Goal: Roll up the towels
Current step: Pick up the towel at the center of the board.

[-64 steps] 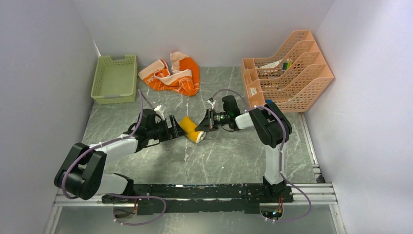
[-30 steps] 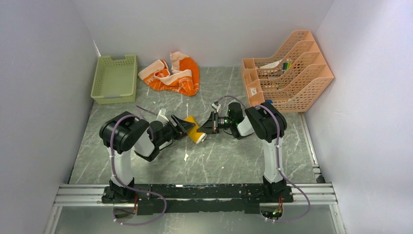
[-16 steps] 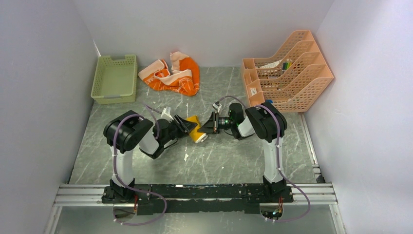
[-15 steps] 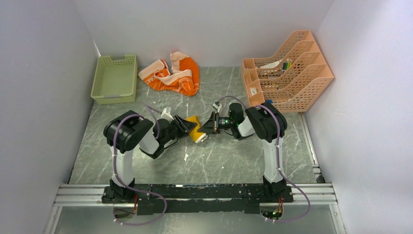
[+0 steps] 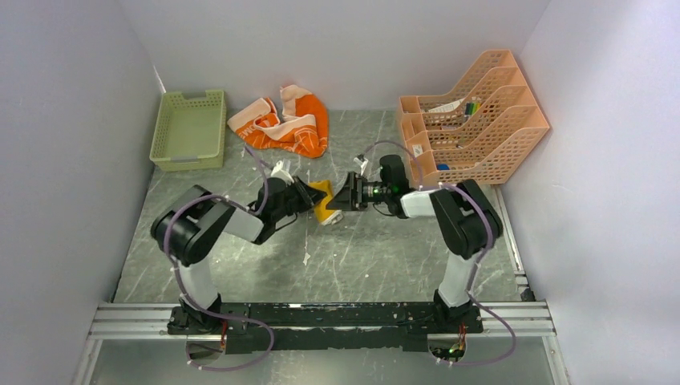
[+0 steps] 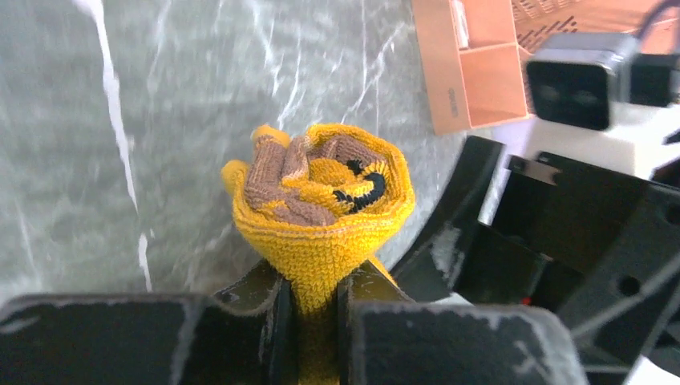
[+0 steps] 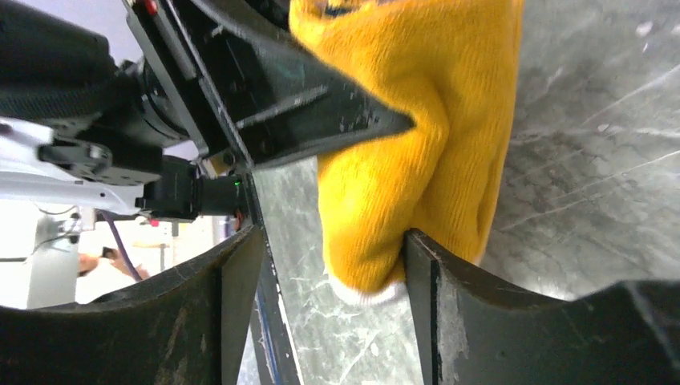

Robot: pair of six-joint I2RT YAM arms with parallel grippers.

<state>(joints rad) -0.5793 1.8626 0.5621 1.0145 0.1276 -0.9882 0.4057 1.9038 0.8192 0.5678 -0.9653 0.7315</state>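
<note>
I need to swing my left gripper outward and release the towel inside the green basket point(image 5: 181, 128). The basket is outward and to the gripper's left in the top view.
The mustard-yellow towel point(image 5: 325, 205), rolled into a short tube, sits mid-table between both grippers. My left gripper point(image 5: 308, 199) is shut on it. In the left wrist view the roll's spiral end point(image 6: 321, 200) faces the camera, and its lower fold is pinched in the left gripper point(image 6: 314, 287). My right gripper point(image 5: 343, 196) is open. In the right wrist view the yellow towel point(image 7: 409, 120) touches only the right finger point(image 7: 449, 297), and the right gripper point(image 7: 333, 239) stands wide. The orange towel point(image 5: 285, 124) lies crumpled and unrolled at the back.
A green mesh basket point(image 5: 190, 128) stands at the back left. A peach file rack point(image 5: 473, 116) holding small items stands at the back right, close behind the right arm. Grey walls close in three sides.
My left gripper has closed on the yellow roll and my right gripper has let go and opened. Both grippers and the roll have shifted slightly toward the back.
</note>
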